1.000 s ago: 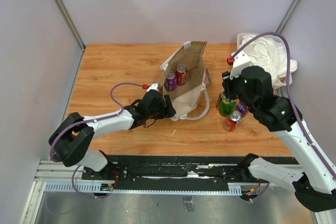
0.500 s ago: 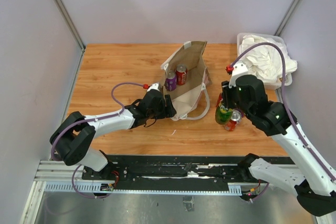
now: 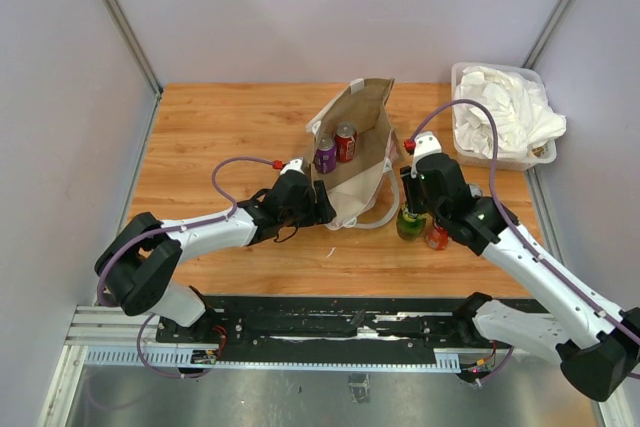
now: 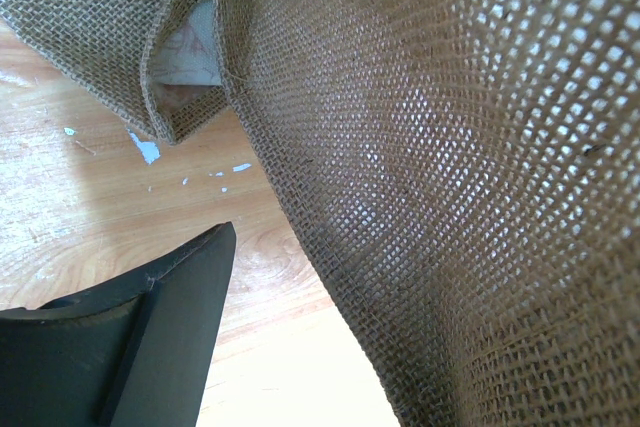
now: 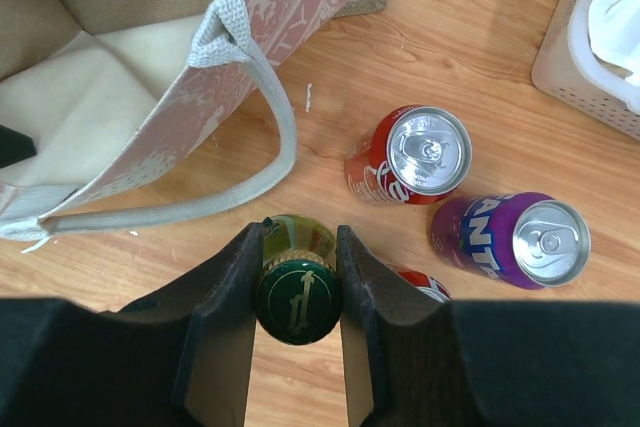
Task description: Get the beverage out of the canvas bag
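Note:
My right gripper holds the green bottle, which is already outside the bag, so it will go down next and stand the bottle on the tabletop (image 3: 410, 229) (image 5: 300, 237) beside the rope handle.
The tan canvas bag (image 3: 360, 137) lies open on the wooden table, with a purple can (image 3: 325, 154) and a red can (image 3: 346, 142) inside. My right gripper (image 3: 412, 205) is shut on the neck of a green bottle (image 3: 409, 225), upright just right of the bag's rope handle (image 5: 285, 137). The bottle's green cap (image 5: 298, 302) sits between my fingers (image 5: 225, 327). My left gripper (image 3: 320, 209) is at the bag's near left corner. One black finger (image 4: 130, 337) shows clear of the burlap (image 4: 430, 167); the other is hidden behind it.
A red can (image 5: 415, 159), a purple Fanta can (image 5: 515, 237) and a second red can (image 5: 412, 282) stand right of the bottle. One red can shows from above (image 3: 437, 236). A clear bin of white cloth (image 3: 500, 122) sits at the back right. Grey walls enclose the table.
My right gripper has carried the green bottle almost straight down by the bag's handle. The left arm has not moved.

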`<state>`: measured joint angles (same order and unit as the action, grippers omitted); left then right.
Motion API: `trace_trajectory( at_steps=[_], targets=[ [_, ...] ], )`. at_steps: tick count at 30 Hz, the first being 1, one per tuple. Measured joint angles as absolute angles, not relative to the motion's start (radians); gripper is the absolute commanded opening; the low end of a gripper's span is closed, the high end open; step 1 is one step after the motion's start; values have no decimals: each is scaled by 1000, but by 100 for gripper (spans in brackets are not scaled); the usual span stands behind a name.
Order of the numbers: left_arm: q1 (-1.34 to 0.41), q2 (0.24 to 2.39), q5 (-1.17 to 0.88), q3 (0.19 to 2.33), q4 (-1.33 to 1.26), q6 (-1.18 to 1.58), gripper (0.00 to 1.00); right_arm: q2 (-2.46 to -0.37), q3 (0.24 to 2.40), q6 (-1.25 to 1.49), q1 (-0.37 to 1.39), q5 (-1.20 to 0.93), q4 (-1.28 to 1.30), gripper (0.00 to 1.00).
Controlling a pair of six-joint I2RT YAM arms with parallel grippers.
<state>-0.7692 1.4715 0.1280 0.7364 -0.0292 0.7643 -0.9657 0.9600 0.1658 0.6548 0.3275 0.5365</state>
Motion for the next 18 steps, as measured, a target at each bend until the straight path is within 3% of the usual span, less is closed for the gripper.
trace_trajectory(
  at_steps=[18],
  targets=[
    [-769, 1463, 129, 736, -23, 765, 78, -1013, 780, 150, 640, 461, 255, 2]
  ],
)
